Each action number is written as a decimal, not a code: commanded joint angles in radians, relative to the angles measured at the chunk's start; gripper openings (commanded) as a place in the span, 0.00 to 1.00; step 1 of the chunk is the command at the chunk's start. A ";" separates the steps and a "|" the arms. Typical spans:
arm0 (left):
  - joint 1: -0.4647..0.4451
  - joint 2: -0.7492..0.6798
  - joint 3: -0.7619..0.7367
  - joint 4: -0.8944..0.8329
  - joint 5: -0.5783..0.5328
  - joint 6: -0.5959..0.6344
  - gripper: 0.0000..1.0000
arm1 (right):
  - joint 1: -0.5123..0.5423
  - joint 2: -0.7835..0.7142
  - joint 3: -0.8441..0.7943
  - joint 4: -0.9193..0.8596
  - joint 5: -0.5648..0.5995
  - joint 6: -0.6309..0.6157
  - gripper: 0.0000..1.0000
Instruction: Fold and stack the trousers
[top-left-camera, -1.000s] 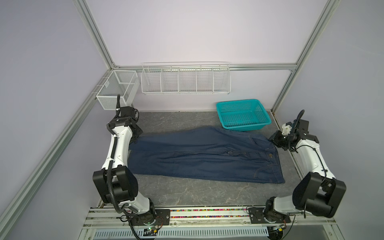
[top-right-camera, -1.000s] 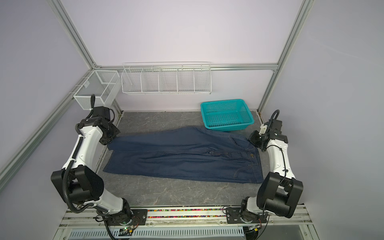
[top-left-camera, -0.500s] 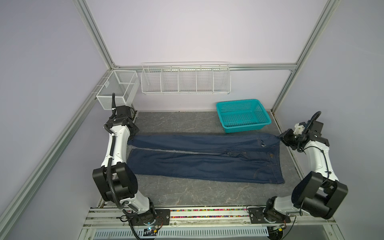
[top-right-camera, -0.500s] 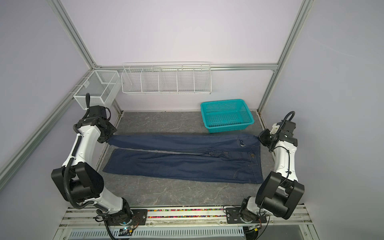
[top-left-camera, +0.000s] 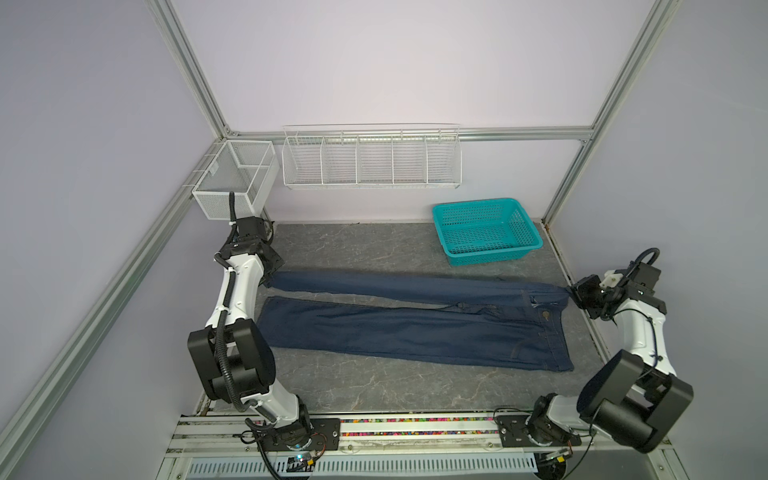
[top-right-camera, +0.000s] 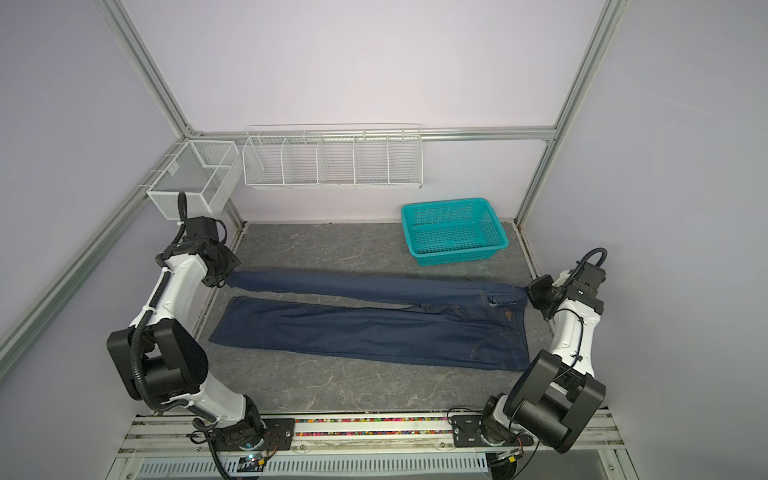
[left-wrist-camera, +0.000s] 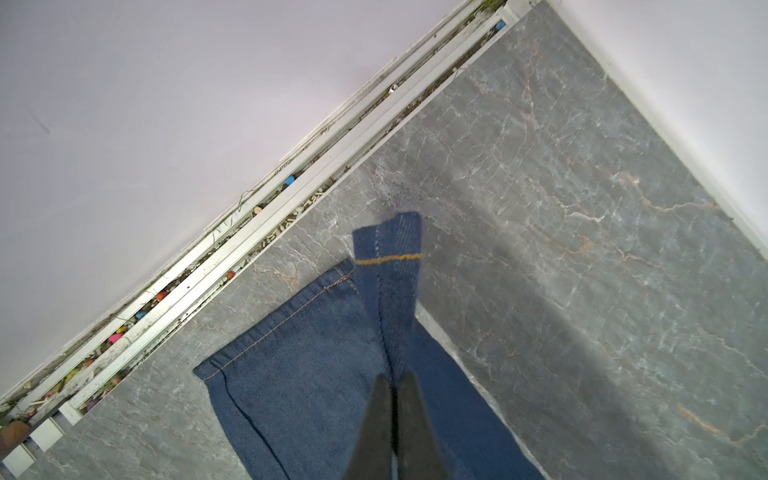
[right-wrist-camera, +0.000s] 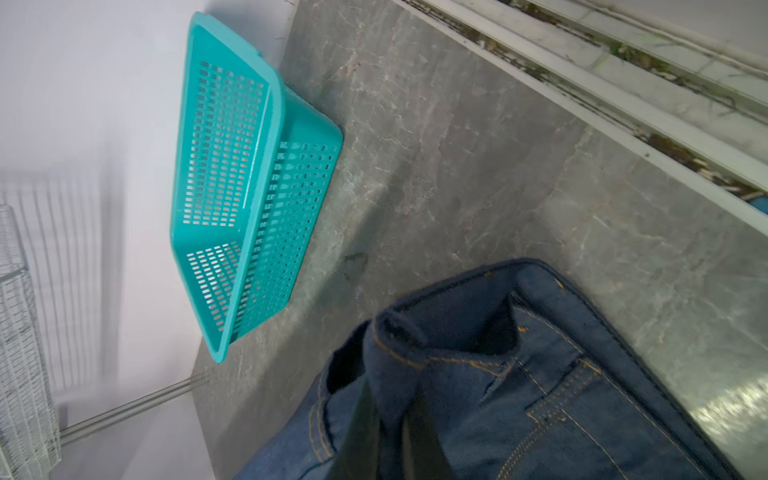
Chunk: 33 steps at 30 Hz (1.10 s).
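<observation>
The far hem goes back over the near leg's hem (top-left-camera: 270, 321) (left-wrist-camera: 273, 320) and down onto it next. My left gripper releases it there, since the near leg lies flat.
The dark blue trousers (top-left-camera: 415, 332) (top-right-camera: 365, 330) lie lengthwise on the grey table, waistband to the right. The near leg lies flat. The far leg is pulled into a taut narrow band (top-left-camera: 395, 286) between my two grippers. My left gripper (top-left-camera: 270, 279) (top-right-camera: 227, 279) (left-wrist-camera: 395, 380) is shut on the far leg's hem, whose cuff (left-wrist-camera: 388, 249) sticks out past the fingertips. My right gripper (top-left-camera: 571, 293) (top-right-camera: 528, 296) (right-wrist-camera: 392, 399) is shut on the far corner of the waistband (right-wrist-camera: 399, 345), which is bunched up over its fingers.
A teal perforated basket (top-left-camera: 476, 203) (top-right-camera: 444, 203) (right-wrist-camera: 249, 187) stands at the back right, just behind the waistband. White wire bins (top-left-camera: 370, 158) hang on the back wall and a mesh box (top-left-camera: 232, 183) in the left corner. Side rails edge the table.
The grippers have moved apart, the left hardly moving and the right going outward to the right and slightly toward the front. The far leg, slack and overlapping the near one before, is now stretched straight.
</observation>
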 joint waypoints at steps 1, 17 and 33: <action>0.020 -0.060 -0.055 0.030 -0.032 0.011 0.00 | -0.023 -0.047 -0.029 -0.048 0.089 -0.027 0.06; 0.047 -0.252 -0.150 0.035 -0.080 -0.052 0.00 | -0.068 -0.201 -0.085 -0.057 0.181 0.149 0.07; 0.051 -0.215 -0.399 0.153 -0.157 -0.052 0.00 | -0.046 -0.384 -0.361 -0.267 0.384 0.130 0.09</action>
